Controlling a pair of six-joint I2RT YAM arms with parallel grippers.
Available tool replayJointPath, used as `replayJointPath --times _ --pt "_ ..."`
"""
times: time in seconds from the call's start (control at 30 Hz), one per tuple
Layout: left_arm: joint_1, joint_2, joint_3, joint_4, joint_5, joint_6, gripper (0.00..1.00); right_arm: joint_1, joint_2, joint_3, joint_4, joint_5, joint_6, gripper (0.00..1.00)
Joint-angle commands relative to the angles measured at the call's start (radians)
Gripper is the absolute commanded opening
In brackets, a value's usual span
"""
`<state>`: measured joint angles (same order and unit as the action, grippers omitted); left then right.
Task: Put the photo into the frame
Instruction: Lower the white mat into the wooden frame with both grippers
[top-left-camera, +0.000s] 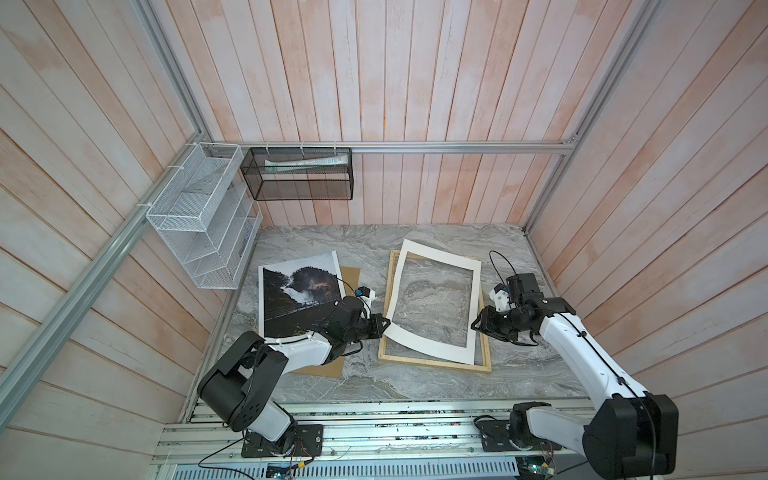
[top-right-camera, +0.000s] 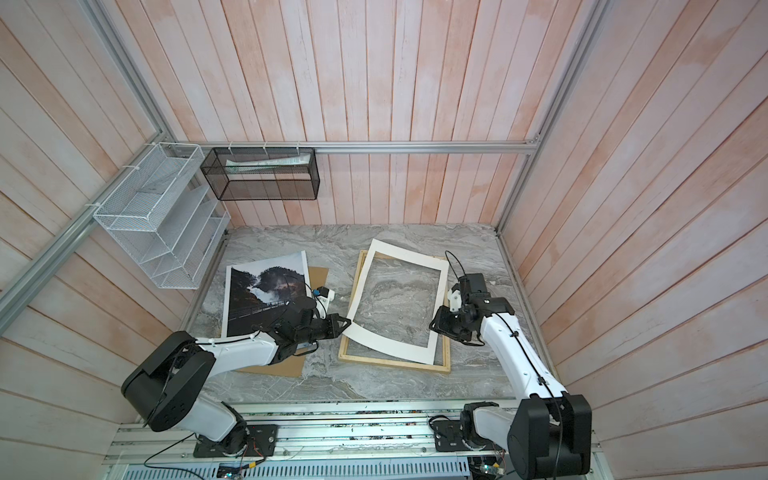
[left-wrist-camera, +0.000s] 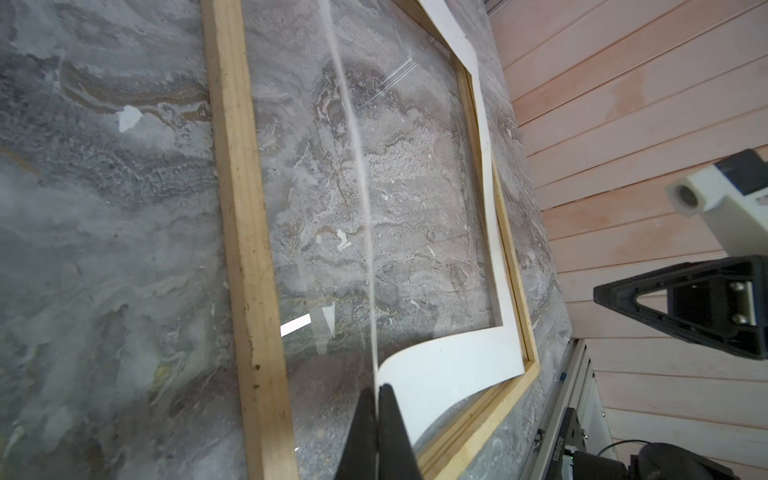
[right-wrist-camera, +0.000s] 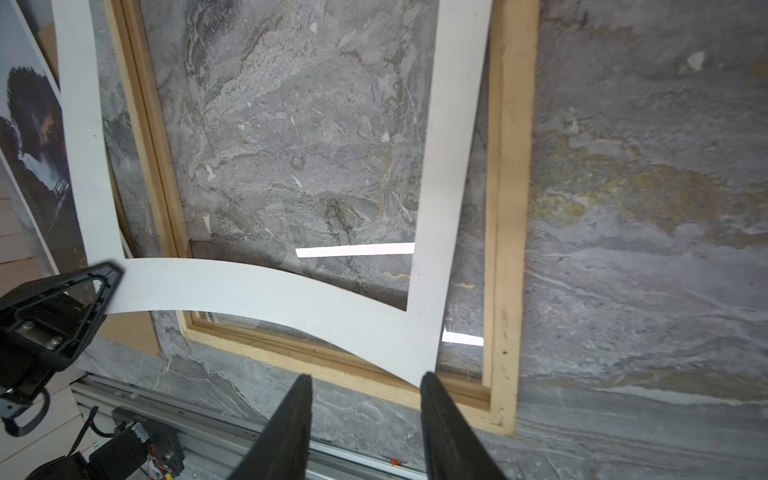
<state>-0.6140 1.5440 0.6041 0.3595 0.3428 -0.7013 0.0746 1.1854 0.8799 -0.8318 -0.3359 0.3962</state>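
Observation:
The mat sits crooked, so the left gripper needs to pull back toward the frame's near corner by the photo and let go of the mat's lifted corner over it.
The photo (top-left-camera: 297, 291) (top-right-camera: 266, 291), a waterfall print, lies flat at the left on a brown backing board (top-left-camera: 320, 368). The pale wood frame (top-left-camera: 432, 362) (top-right-camera: 395, 362) lies right of it on the marble table. A white mat (top-left-camera: 419, 338) (top-right-camera: 390, 343) with a cut-out sits askew over the frame. My left gripper (top-left-camera: 384, 324) (left-wrist-camera: 379, 388) is shut on the mat's near left corner, which is lifted and curled (left-wrist-camera: 449, 365). My right gripper (top-left-camera: 476, 324) (right-wrist-camera: 368, 376) is open at the mat's near right corner (right-wrist-camera: 415, 353), which ends beside one fingertip.
A white wire rack (top-left-camera: 199, 216) hangs on the left wall and a black mesh basket (top-left-camera: 299, 174) on the back rail. Wooden walls close in three sides. An aluminium rail (top-left-camera: 374, 419) runs along the table's front edge, by both arm bases.

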Motion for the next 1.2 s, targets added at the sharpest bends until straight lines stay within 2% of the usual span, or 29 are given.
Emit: replayJointPath --times 0.0,0.13,0.27,0.47,0.7,0.93,1.17 --pt "-0.007 -0.008 0.016 0.012 -0.002 -0.006 0.04 -0.066 -0.029 -0.011 0.006 0.035 0.017 0.48" --pt "-0.019 -0.021 -0.013 0.041 -0.018 -0.034 0.04 -0.13 -0.058 -0.023 0.09 0.017 0.044 0.48" --pt "-0.034 -0.025 -0.047 0.065 -0.046 -0.079 0.04 -0.148 -0.078 -0.071 0.251 0.042 0.087 0.49" --pt "-0.069 -0.064 -0.12 0.116 -0.119 -0.172 0.04 -0.163 -0.008 -0.085 0.42 0.074 0.11 0.5" --pt "-0.108 -0.08 -0.136 0.117 -0.183 -0.184 0.04 -0.164 0.068 -0.116 0.603 0.038 0.109 0.5" --pt "-0.135 -0.065 -0.138 0.164 -0.199 -0.218 0.04 -0.164 0.16 -0.144 0.675 0.001 0.108 0.5" --pt "-0.151 -0.043 -0.138 0.199 -0.196 -0.242 0.04 -0.163 0.191 -0.183 0.704 -0.003 0.106 0.5"
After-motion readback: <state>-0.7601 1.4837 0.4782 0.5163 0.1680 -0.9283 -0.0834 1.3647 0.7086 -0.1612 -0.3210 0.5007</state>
